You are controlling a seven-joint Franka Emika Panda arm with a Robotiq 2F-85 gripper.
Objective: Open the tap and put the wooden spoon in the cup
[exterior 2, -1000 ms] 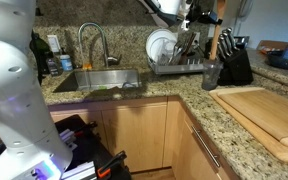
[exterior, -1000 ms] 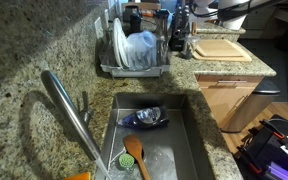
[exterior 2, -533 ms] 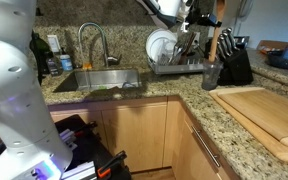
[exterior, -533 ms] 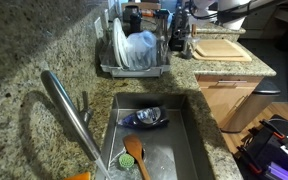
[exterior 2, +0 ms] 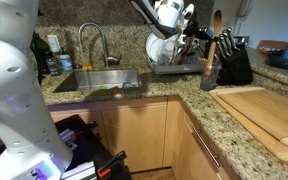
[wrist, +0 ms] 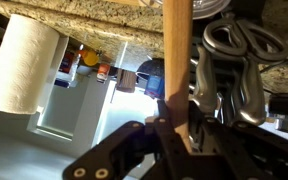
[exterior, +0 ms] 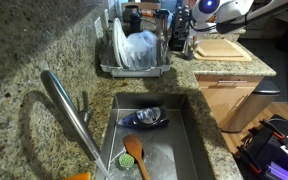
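Note:
The upright spoon still stands high, so my gripper needs to lower it toward the cup's opening below it and let go of the spoon's handle.
The steel tap (exterior: 68, 108) slants over the sink (exterior: 191, 135), with its slim lever (exterior: 84, 103) at the base; it also shows in an exterior view (exterior 2: 92, 36). My gripper (exterior 2: 208, 36) is over the counter by the dish rack (exterior 2: 179, 66). It is shut on the straight handle of the wooden spoon (wrist: 176, 60). The spoon (exterior 2: 216, 20) stands upright, oval head up, above a clear cup (exterior 2: 209, 74) beside the knife block (exterior 2: 232, 62). Its lower end is inside the cup.
A second orange-brown wooden utensil (exterior: 134, 154) lies in the sink next to a dark blue item (exterior: 147, 117). The rack (exterior: 134, 66) holds white plates. A large cutting board (exterior 2: 269, 115) lies on the near counter and a smaller one (exterior: 221, 48) on top of it.
The arm has swung down and toward the rack, so more of the white wrist shows. The held spoon has moved down toward the cup and stays upright in the fingers.

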